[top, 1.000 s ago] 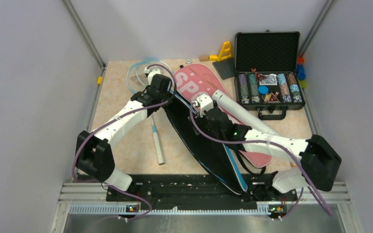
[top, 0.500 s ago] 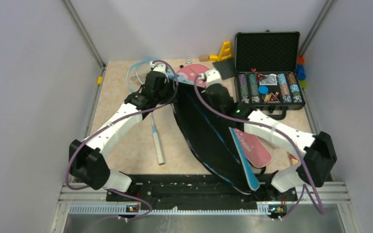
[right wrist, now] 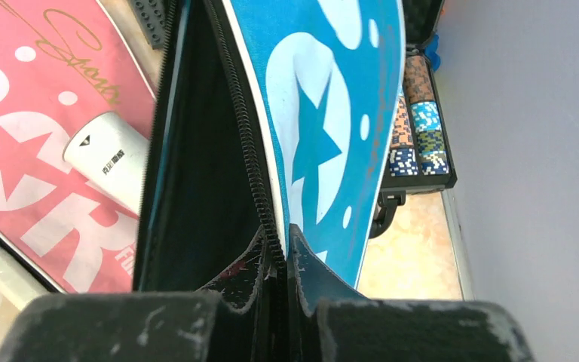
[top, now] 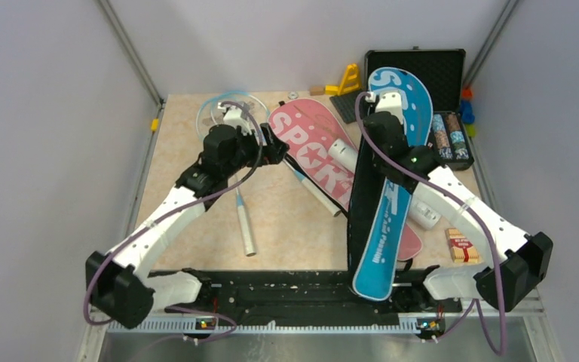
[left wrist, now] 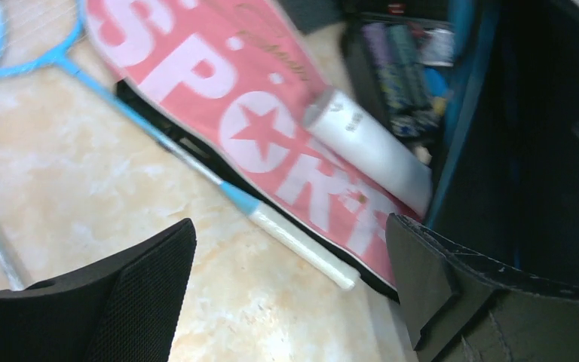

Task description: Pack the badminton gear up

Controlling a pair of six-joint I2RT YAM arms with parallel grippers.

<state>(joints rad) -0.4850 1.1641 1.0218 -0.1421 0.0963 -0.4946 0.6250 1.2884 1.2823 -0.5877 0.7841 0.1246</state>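
My left gripper will next move down and outward, turning in line with the racket's thin stem, onto the part of the stem near the racket head [left wrist: 89, 81] that is clear of the pink cover.
My right gripper [top: 383, 105] [right wrist: 286, 256] is shut on the zipper edge of the blue cover [top: 388, 204] [right wrist: 332, 113]. The cover stands on edge, its black inside facing left. The pink SPORT cover [top: 309, 147] [left wrist: 264, 128] lies flat on the table with a white tube [top: 344, 154] [left wrist: 369, 143] [right wrist: 113, 162] resting on it. One light-blue racket [top: 243, 219] lies to the left. A second racket's white handle [top: 320, 194] [left wrist: 298, 245] pokes out beside the pink cover. My left gripper [top: 277, 147] [left wrist: 290, 234] hangs open over that handle, holding nothing.
An open black poker-chip case [top: 452, 56] stands at the back right, partly behind the blue cover. A yellow toy [top: 349, 78] sits at the back. A small red-and-yellow box [top: 461, 245] lies by the right arm. Grey walls close in both sides.
The left gripper let go of the blue cover, opened and drew back left. The right gripper shut on the cover and swung it upright to the right, uncovering the pink cover and tube.
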